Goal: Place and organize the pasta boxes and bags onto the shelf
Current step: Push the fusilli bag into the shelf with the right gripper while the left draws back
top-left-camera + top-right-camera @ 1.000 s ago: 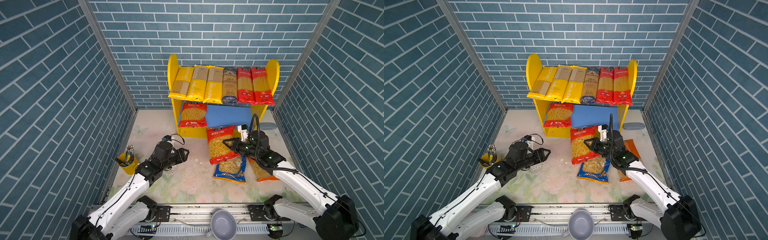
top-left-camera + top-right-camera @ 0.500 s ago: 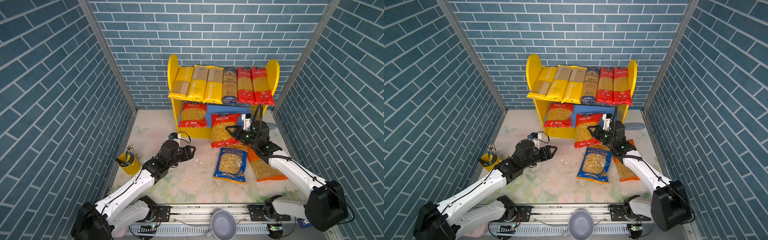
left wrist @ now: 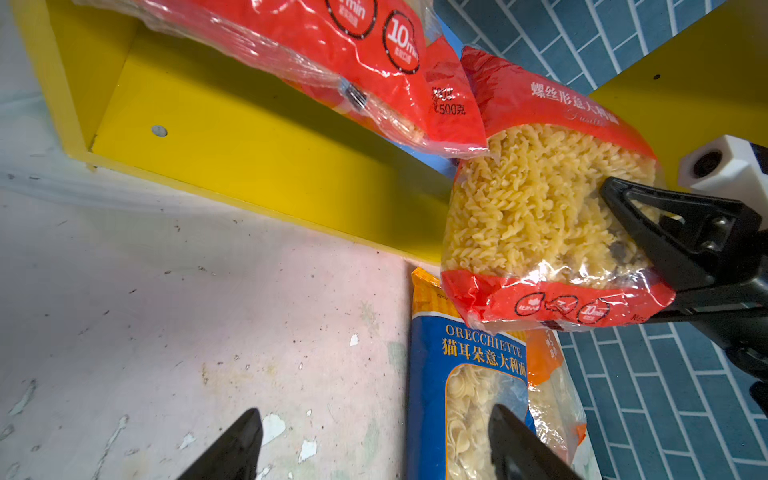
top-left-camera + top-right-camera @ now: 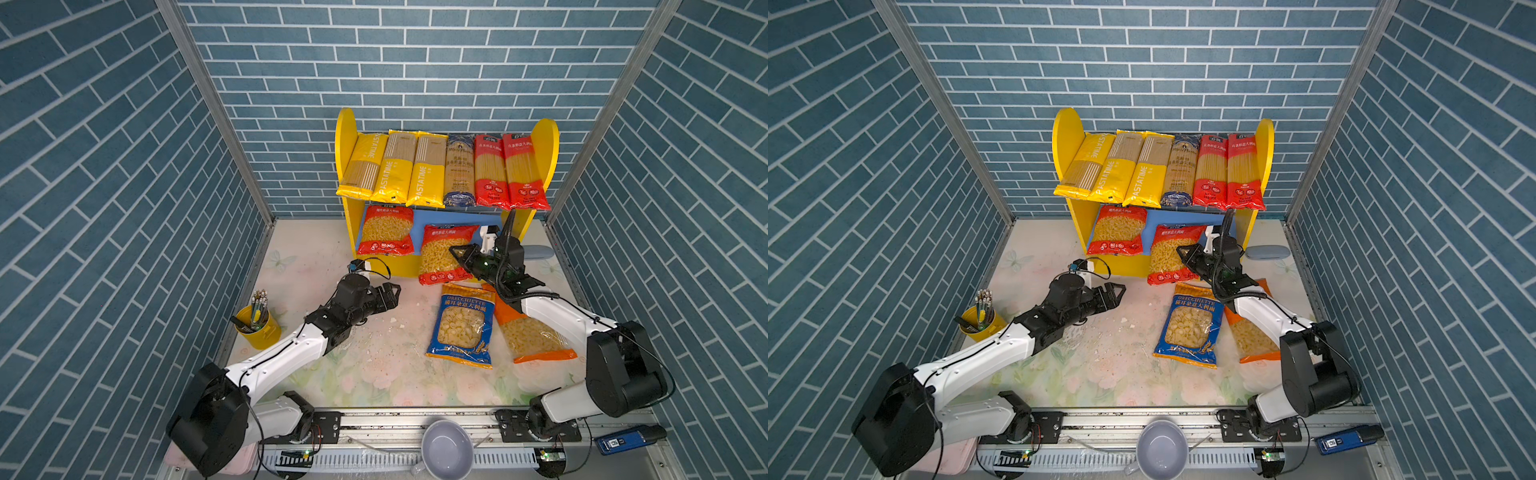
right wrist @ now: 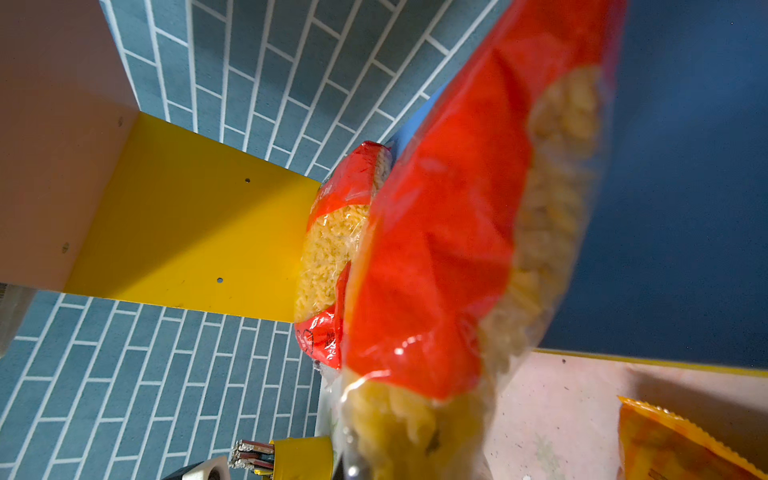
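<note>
The right gripper will push outward onto the blue lower board (image 4: 457,218) beside the leaning red bag and release the fusilli bag, since that part of the board is empty.
The shelf (image 4: 345,137) carries several long spaghetti packs (image 4: 419,170) on its upper tier. One red short-pasta bag (image 4: 386,230) leans on the blue lower board (image 4: 457,218). My right gripper (image 4: 461,253) is shut on a red fusilli bag (image 4: 440,257), holding it upright in front of that board; the bag (image 5: 436,249) hides the fingers in the right wrist view. A blue orecchiette bag (image 4: 463,326) and an orange bag (image 4: 532,338) lie on the table. My left gripper (image 3: 374,419) stands open and empty over the table beside the blue bag (image 3: 432,395).
A yellow pencil cup (image 4: 257,324) stands at the table's left edge. A grey bowl (image 4: 446,446) sits on the front rail, and a grey-blue object (image 4: 538,251) lies right of the shelf. Brick walls close in the left, right and back.
My right gripper carried the red fusilli bag back to the lower shelf. The left gripper moved forward toward the shelf and stayed about as open as before.
</note>
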Controlling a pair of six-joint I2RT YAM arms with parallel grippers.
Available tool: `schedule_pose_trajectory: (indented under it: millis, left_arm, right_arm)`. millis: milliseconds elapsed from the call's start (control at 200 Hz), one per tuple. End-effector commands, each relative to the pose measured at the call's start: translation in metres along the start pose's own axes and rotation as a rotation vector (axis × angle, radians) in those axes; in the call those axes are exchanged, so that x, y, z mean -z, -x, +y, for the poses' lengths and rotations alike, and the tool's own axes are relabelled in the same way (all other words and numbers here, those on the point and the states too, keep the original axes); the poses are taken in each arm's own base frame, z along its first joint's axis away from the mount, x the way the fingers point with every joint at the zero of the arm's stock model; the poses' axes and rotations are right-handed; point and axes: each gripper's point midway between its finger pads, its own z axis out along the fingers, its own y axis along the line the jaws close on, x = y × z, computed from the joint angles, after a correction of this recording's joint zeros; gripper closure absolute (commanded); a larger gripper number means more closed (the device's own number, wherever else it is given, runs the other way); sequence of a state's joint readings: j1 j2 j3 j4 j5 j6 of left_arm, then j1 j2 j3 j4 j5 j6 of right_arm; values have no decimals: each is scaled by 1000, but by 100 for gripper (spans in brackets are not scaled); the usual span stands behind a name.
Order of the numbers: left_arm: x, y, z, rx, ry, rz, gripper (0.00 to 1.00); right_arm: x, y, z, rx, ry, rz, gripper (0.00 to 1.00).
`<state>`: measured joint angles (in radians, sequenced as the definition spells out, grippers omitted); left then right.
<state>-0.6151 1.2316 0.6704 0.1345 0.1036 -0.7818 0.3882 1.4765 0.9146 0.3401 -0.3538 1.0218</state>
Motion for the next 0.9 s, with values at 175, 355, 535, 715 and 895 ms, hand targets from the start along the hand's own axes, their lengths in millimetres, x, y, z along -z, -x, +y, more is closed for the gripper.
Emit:
schedule_pose_trajectory:
  millis: [175, 355, 535, 715, 895]
  left_arm:
    - [-13, 16, -44, -20, -164, -59, 6]
    - [-16, 21, -54, -31, -194, -58, 5]
    - [-16, 15, -52, -25, -192, -45, 6]
    - [-10, 5, -37, -28, -151, -40, 6]
    - [-7, -5, -28, -26, -133, -25, 7]
  right_arm:
    - [-8, 58, 56, -162, 217, -186, 100]
    - [-15, 72, 70, -149, 219, -191, 99]
    - [-44, 71, 45, -135, 141, -163, 94]
    - [-61, 58, 22, -159, 84, -97, 73]
    - [-49, 42, 15, -125, 2, -26, 55]
